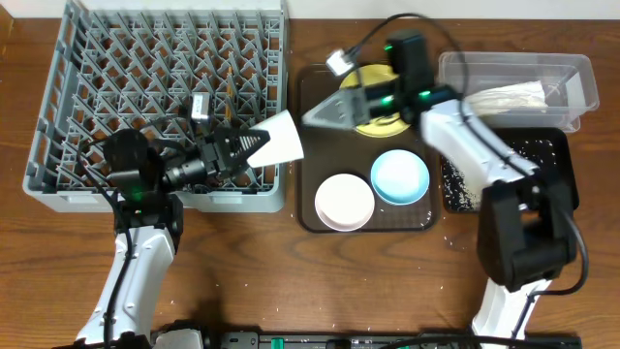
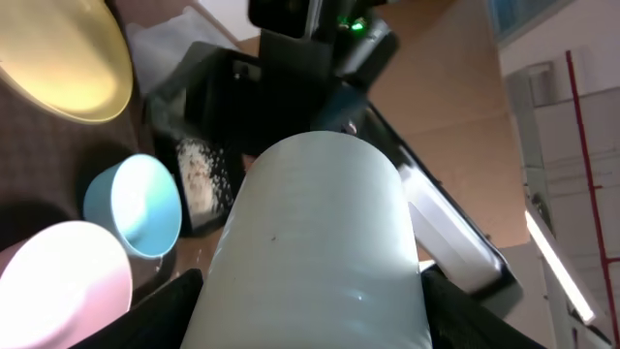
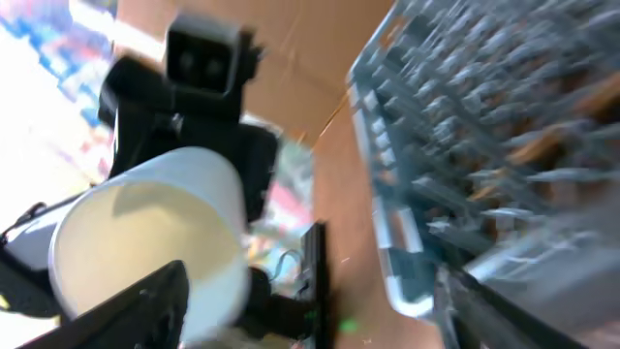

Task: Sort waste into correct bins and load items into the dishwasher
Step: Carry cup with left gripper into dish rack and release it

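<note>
My left gripper holds the cup, which still lies sideways. It needs to tip downward next and lower into the rack's near corner (image 1: 258, 182) beside the brown tray to let go of the cup.
My left gripper (image 1: 250, 147) is shut on the small white cup (image 1: 279, 138) and holds it on its side over the right edge of the grey dish rack (image 1: 116, 87). The cup fills the left wrist view (image 2: 320, 242), between the fingers (image 2: 310, 315). My right gripper (image 1: 325, 113) is open and empty, over the brown tray beside the yellow plate (image 1: 386, 114). In the right wrist view the open fingers (image 3: 310, 310) face the cup (image 3: 145, 233) and the rack (image 3: 484, 145). The light blue bowl (image 1: 399, 177) and white bowl (image 1: 344, 201) sit on the tray.
The brown tray (image 1: 308, 92) lies right of the rack. The clear tub (image 1: 572, 78) at the back right holds a pale crumpled piece (image 1: 509, 95). The black tray (image 1: 557, 155) in front of it holds white rice scraps (image 1: 455, 184). A few grains lie on the table.
</note>
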